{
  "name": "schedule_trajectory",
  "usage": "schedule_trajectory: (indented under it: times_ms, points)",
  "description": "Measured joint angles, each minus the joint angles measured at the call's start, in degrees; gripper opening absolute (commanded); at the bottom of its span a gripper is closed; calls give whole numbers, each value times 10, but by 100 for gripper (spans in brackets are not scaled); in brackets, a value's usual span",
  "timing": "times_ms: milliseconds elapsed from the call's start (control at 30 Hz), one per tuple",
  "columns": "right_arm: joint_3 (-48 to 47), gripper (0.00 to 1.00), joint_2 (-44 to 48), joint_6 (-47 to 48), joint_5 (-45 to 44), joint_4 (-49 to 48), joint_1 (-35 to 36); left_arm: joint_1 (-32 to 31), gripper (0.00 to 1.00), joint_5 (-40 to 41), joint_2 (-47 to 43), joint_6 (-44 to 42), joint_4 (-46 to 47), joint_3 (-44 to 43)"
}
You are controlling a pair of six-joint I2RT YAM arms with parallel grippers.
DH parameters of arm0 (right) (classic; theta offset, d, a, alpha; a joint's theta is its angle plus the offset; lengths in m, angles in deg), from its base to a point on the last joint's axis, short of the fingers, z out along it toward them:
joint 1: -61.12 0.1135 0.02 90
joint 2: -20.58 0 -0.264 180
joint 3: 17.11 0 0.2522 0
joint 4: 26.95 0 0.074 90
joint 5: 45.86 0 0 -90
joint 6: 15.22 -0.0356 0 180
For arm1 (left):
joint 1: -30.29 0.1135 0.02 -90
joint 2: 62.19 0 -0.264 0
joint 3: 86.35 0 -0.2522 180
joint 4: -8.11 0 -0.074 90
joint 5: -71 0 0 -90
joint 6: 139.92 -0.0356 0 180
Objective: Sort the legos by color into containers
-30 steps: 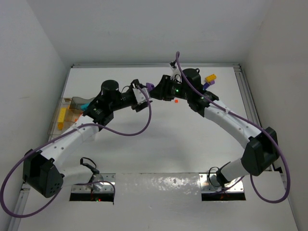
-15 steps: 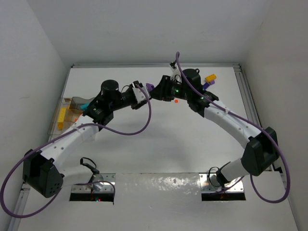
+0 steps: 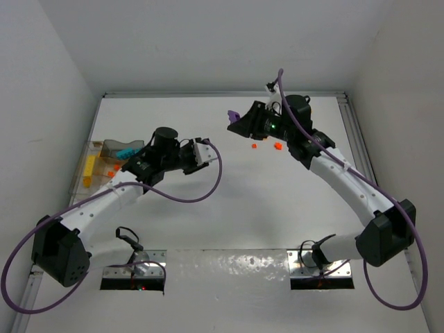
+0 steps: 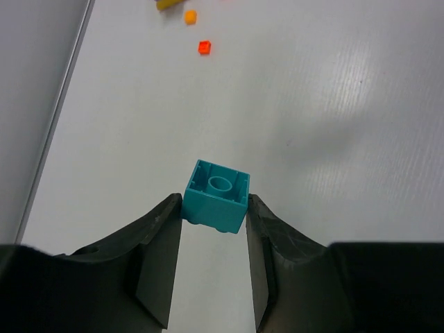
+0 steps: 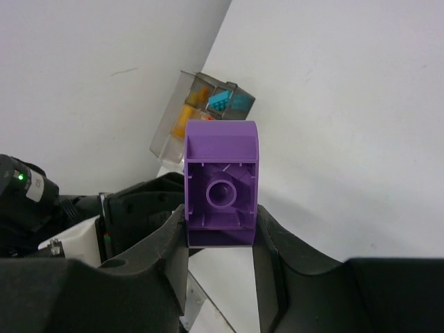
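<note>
Teal is already in the container's far section [image 3: 123, 150], so the robot's left gripper will next swing to the left in the top view and lower the teal lego there.
My left gripper [image 4: 214, 207] is shut on a teal lego [image 4: 218, 193], which hangs above the white table with its hollow underside facing the camera. In the top view the left gripper [image 3: 205, 152] sits left of centre, and the teal lego does not show there. My right gripper [image 5: 220, 216] is shut on a purple lego [image 5: 222, 177] with a sloped top. In the top view the right gripper [image 3: 244, 121] holds the purple lego [image 3: 235, 116] high at the back middle. The clear container [image 3: 104, 161] stands at the left edge with teal, yellow and orange legos inside.
Two small orange legos [image 3: 254, 146] [image 3: 277, 146] lie on the table below the right gripper. The left wrist view shows an orange lego [image 4: 190, 16], a red lego [image 4: 204, 47] and a yellow lego [image 4: 170, 4] far ahead. The container [image 5: 205, 111] stands against the left wall.
The two grippers were together at mid-table and have drawn apart. The right moved right and back with the purple lego. The left pulled back toward me, its jaws already shut on the teal lego.
</note>
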Motion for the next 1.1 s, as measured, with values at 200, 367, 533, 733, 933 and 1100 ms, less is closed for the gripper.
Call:
schedule_trajectory:
  times_ms: [200,367,533,733,933,1100]
  points:
    - [12,0,1,15,-5,17,3,13,0,100,0,71,-4,-5]
    - [29,0,7,34,-20,39,3,149,0,186,41,169,-74,-76]
    - [68,0,21,42,-29,38,3,342,0,218,112,243,-174,-156]
    - [79,0,21,46,-30,33,3,451,0,197,293,291,-261,-302]
    - [79,0,21,51,-31,34,3,466,0,202,420,304,-274,-372]
    - [79,0,21,54,-36,34,3,466,7,225,438,296,-280,-372]
